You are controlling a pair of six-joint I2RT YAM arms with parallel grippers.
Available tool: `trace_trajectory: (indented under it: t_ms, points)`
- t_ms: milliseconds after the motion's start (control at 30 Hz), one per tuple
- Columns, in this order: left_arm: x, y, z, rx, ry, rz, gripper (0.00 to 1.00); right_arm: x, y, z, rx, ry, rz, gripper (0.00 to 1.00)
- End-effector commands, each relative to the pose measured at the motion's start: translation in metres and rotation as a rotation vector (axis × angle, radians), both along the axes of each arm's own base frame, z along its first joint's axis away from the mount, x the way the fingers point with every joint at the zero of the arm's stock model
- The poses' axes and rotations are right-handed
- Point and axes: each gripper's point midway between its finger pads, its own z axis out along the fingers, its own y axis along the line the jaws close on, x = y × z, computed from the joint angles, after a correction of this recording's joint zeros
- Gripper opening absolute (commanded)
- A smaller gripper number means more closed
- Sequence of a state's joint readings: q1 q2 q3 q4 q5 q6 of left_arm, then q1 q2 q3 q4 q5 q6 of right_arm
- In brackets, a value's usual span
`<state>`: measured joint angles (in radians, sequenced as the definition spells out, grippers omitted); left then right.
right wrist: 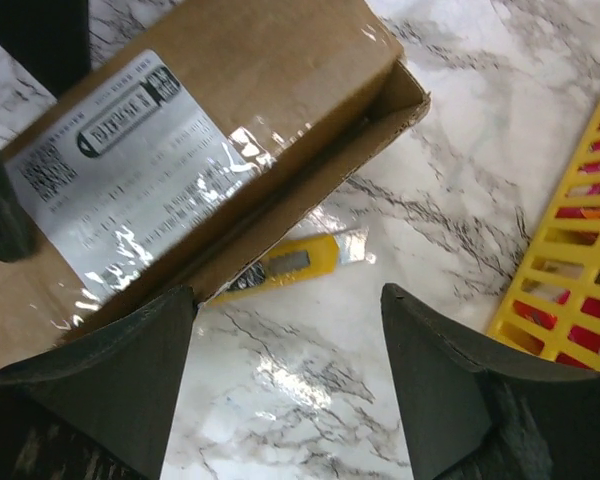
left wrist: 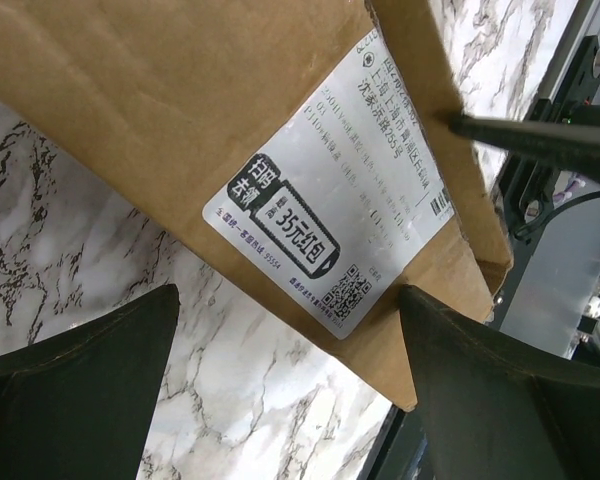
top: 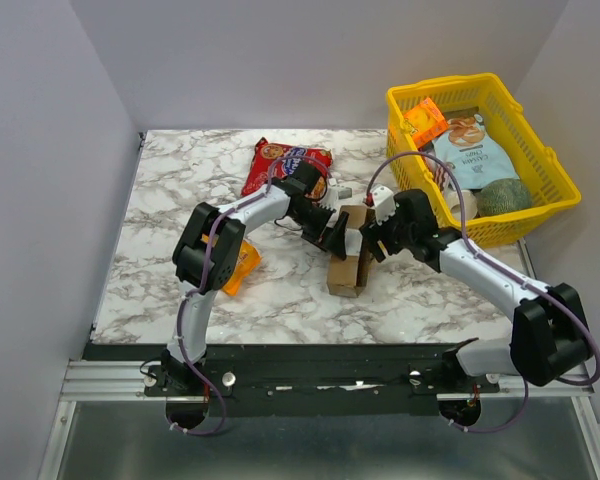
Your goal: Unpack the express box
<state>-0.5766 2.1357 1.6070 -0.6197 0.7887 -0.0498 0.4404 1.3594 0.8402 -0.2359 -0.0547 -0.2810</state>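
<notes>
My right gripper moves down toward the box's open end and over the lid's upper edge next, since the open end leaves that edge free for my fingers.
The express box is a small brown carton lying on the marble table between my two grippers. Its white label is in the middle of the left wrist view. My left gripper is open at the box's left side; in its own view the right finger is at the box's lower corner, with bare marble between the fingers. My right gripper is open at the box's right side. In the right wrist view the box has an open end flap, and the left finger is against its edge.
A yellow utility knife lies on the table beside the box. A yellow basket holding snack packs stands at the back right and shows in the right wrist view. A red snack bag lies behind the box. An orange pack lies under the left arm.
</notes>
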Motion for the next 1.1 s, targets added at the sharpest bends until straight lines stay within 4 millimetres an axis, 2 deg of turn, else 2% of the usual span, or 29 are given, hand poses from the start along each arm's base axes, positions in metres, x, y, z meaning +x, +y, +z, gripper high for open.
trace_trajectory:
  t_ms: [0, 200, 300, 467, 533, 667, 933, 1067]
  points:
    - [-0.014, 0.030, -0.043, 0.160, 0.052, 0.002, 0.98, -0.031, -0.040, -0.032, -0.144, 0.122, -0.047, 0.82]
    - [-0.017, 0.032, -0.044, 0.169, 0.055, 0.001, 0.98, -0.044, -0.048, -0.031, -0.141, 0.137, -0.059, 0.82]
    - [-0.017, 0.034, -0.039, 0.155, 0.043, -0.011, 0.98, -0.040, -0.042, -0.019, -0.095, 0.122, -0.085, 0.82]
    - [-0.015, 0.037, -0.031, 0.106, 0.054, -0.006, 0.98, -0.026, -0.008, 0.013, 0.118, 0.135, -0.066, 0.79]
    - [-0.012, 0.041, -0.031, 0.106, 0.049, -0.002, 0.98, -0.025, 0.000, 0.014, 0.149, 0.155, -0.058, 0.77]
    - [-0.012, 0.045, -0.033, 0.105, 0.056, 0.002, 0.98, -0.027, 0.009, 0.002, 0.174, 0.222, -0.032, 0.75]
    - [-0.011, 0.056, -0.033, 0.104, 0.067, 0.024, 0.98, -0.041, 0.005, -0.033, 0.162, 0.365, -0.102, 0.68]
    - [-0.015, 0.065, -0.039, 0.109, 0.093, 0.041, 0.98, -0.053, 0.019, -0.038, 0.241, 0.457, -0.052, 0.67]
